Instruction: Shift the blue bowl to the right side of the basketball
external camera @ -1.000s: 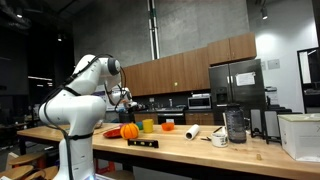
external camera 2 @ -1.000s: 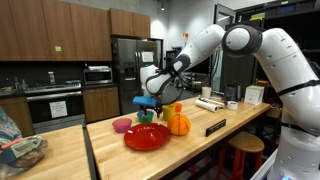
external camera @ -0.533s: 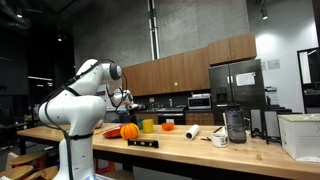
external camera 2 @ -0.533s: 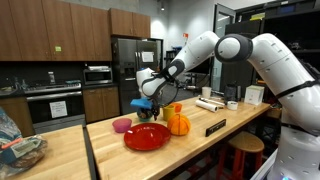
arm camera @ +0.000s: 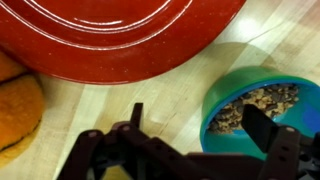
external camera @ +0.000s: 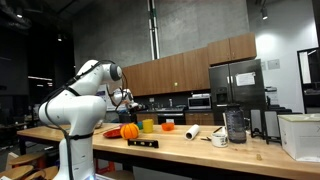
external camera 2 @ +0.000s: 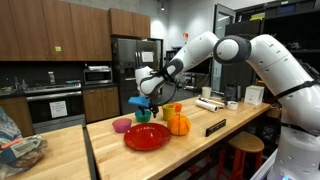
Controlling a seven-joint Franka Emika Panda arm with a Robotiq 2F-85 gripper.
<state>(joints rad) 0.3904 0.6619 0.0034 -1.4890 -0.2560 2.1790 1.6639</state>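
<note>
The gripper should stay low next and bring its fingers together on the blue bowl's rim facing the basketball, because the fingers stand on either side of that rim.
The blue bowl [arm camera: 222, 88] is teal with brown bits inside and stands on the wooden counter beside the red plate. In an exterior view it [external camera 2: 144, 116] sits behind the plate, left of the basketball [external camera 2: 178, 124]. The basketball also shows at the left edge of the wrist view [arm camera: 15, 105] and in an exterior view [external camera: 129, 131]. My gripper [arm camera: 200, 125] is open and low over the bowl. One finger is over the bowl's contents and the other is outside its rim. It also shows in both exterior views [external camera 2: 142, 103] [external camera: 128, 100].
A red plate [external camera 2: 146, 137] lies in front of the bowl, with a pink thing [external camera 2: 121, 125] to its left. A yellow-green cup [external camera: 147, 125], a small orange thing [external camera: 168, 125], a white roll [external camera: 192, 131], a mug [external camera: 219, 138], a jug [external camera: 235, 124] and a black spirit level [external camera: 143, 143] stand along the counter.
My gripper has moved a little lower and towards the bowl. The bowl and the ball have not moved.
</note>
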